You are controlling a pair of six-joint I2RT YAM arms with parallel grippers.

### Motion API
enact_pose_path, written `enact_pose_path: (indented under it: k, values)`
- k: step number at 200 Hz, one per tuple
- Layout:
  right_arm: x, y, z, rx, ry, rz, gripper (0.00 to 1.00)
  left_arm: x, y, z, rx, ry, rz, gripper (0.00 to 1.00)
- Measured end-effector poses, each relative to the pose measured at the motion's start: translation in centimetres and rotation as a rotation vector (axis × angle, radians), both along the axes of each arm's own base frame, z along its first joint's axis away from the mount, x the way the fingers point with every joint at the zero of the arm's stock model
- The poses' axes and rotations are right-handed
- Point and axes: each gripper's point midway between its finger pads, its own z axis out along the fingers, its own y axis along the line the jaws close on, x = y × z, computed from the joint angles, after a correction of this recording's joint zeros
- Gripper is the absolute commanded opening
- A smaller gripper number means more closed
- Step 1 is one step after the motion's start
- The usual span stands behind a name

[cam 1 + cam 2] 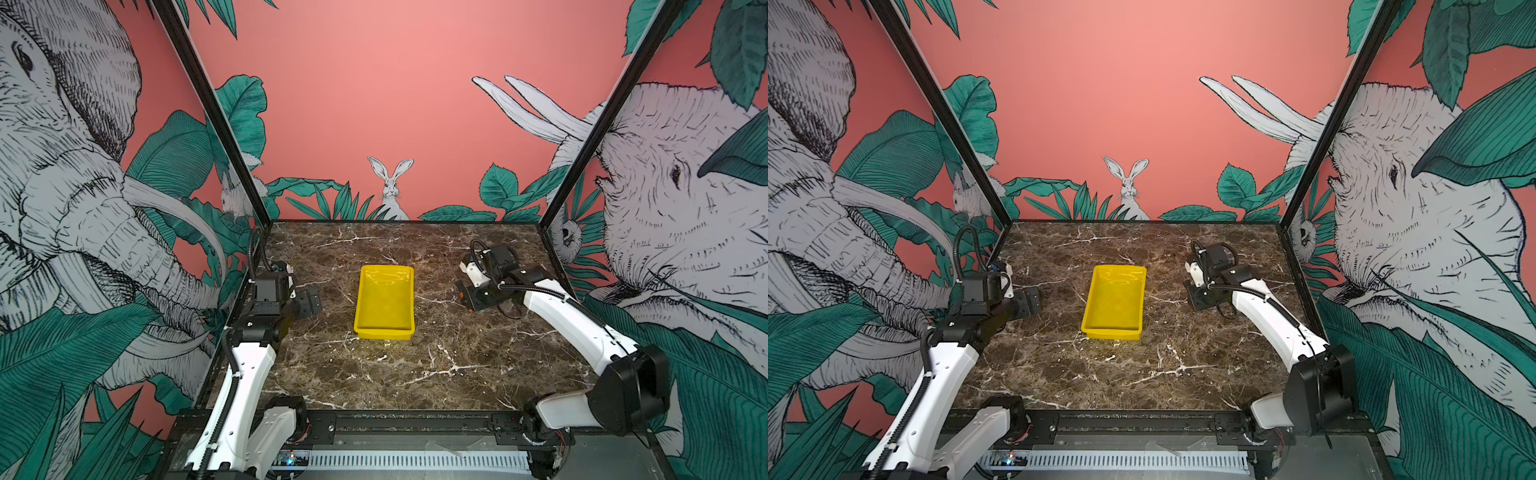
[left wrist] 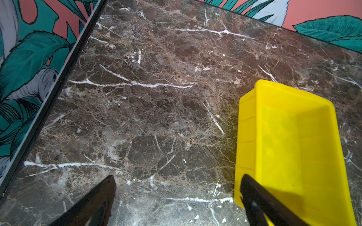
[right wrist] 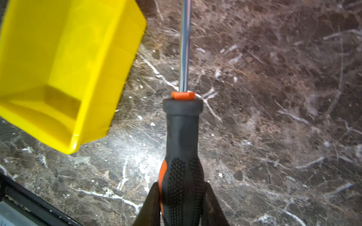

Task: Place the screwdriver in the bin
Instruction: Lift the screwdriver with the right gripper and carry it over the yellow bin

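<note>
My right gripper will next swing across the bin's side toward my left gripper and lower to let go of the screwdriver's handle over the bin's empty bottom there.
The screwdriver (image 3: 182,127) has a black handle with orange trim and a thin metal shaft (image 3: 185,39). My right gripper (image 3: 182,184) is shut on the handle, one finger on each side. It holds the tool low over the marble, to the right of the yellow bin (image 3: 117,68). In both top views this gripper (image 1: 464,297) (image 1: 1195,298) covers nearly all of the screwdriver. The empty bin (image 1: 384,330) (image 1: 1111,332) stands mid-table. My left gripper (image 1: 309,301) (image 2: 177,180) is open and holds nothing, left of the bin (image 2: 248,127).
Brown marble tabletop (image 1: 415,374) is enclosed by printed walls with black corner posts (image 1: 220,124) at the back left and right. A black rail (image 1: 395,419) runs along the front edge, between the two arm bases.
</note>
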Motion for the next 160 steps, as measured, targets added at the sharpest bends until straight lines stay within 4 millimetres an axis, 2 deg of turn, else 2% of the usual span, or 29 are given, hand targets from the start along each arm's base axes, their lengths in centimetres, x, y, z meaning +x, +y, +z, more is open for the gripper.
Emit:
enact_pose_path:
  k: [26, 46, 73, 98, 121, 142, 160]
  values:
    - [-0.7, 4.9, 1.5, 0.005, -0.030, 0.111, 0.05, 0.4, -0.3, -0.6, -0.024, 0.022, -0.002, 1.00]
    - [-0.6, 8.9, 1.6, 0.019, -0.037, 0.181, 0.06, 0.7, -0.6, -1.1, -0.036, 0.039, -0.007, 1.00]
    - [-0.1, 14.1, -0.5, 0.001, -0.009, 0.252, 0.07, 0.9, -0.7, -1.1, -0.037, 0.048, -0.012, 1.00]
    - [0.2, 17.8, -3.9, -0.039, 0.035, 0.293, 0.07, 0.8, -0.6, -0.7, -0.032, 0.042, -0.013, 1.00]
    - [0.0, 19.5, -6.8, -0.072, 0.077, 0.308, 0.07, 0.5, -0.5, -0.7, -0.024, 0.044, -0.015, 1.00]
    - [0.1, 19.5, -8.4, -0.099, 0.101, 0.298, 0.08, 0.3, -0.4, -0.7, -0.011, 0.050, -0.020, 1.00]
    - [0.4, 19.1, -8.9, -0.119, 0.105, 0.285, 0.09, 0.2, -0.4, -0.8, -0.005, 0.055, -0.024, 1.00]
